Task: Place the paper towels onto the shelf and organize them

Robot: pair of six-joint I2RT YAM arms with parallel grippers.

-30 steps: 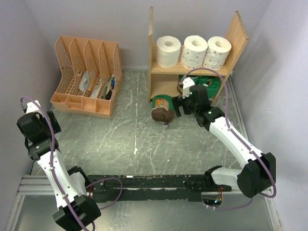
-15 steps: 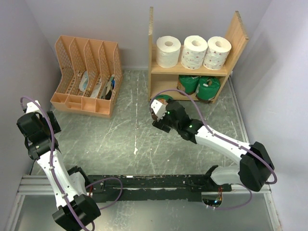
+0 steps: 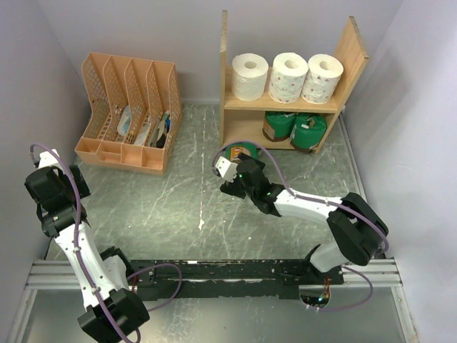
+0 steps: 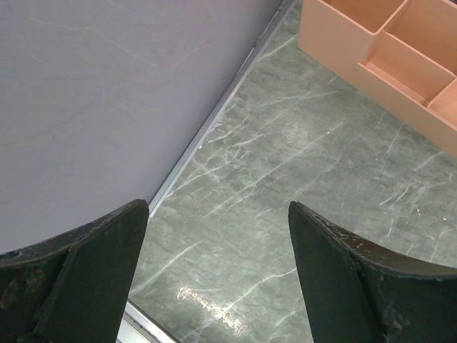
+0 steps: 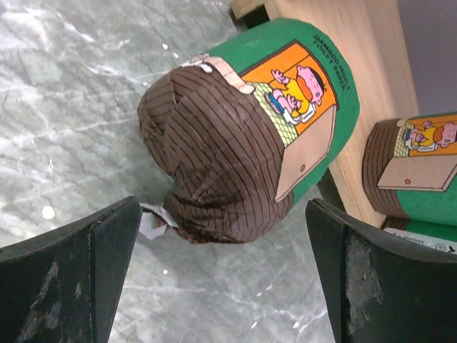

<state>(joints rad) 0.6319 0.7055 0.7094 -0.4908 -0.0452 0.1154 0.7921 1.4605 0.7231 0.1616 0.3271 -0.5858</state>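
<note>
My right gripper lowers and eases outward onto the near edge of the crumpled brown wrapper (image 5: 223, 216) next, since that bunched edge faces its open fingers.
The wooden shelf (image 3: 350, 50) stands at the back right. Three white rolls (image 3: 289, 76) stand on its upper board. Two green rolls (image 3: 309, 131) sit on the lower board. A third green roll (image 3: 241, 151), brown-ended, lies on the floor by the shelf's left panel. In the right wrist view this roll (image 5: 243, 136) points its brown end at me, with the wood panel (image 5: 364, 78) on its right. My right gripper (image 5: 223, 207) (image 3: 235, 173) is open and empty, its jaws wide just short of the brown end. My left gripper (image 4: 218, 211) (image 3: 57, 196) is open and empty by the left wall.
An orange slotted file organizer (image 3: 128, 114) holding a few items stands at the back left; its corner shows in the left wrist view (image 4: 385, 57). Grey walls close in the left (image 4: 107, 86), back and right. A black rail (image 3: 228, 271) runs along the near edge.
My right gripper has swung left from the shelf's lower board to the brown-ended roll on the floor. The two green rolls on the lower board now show. The left arm has not moved.
</note>
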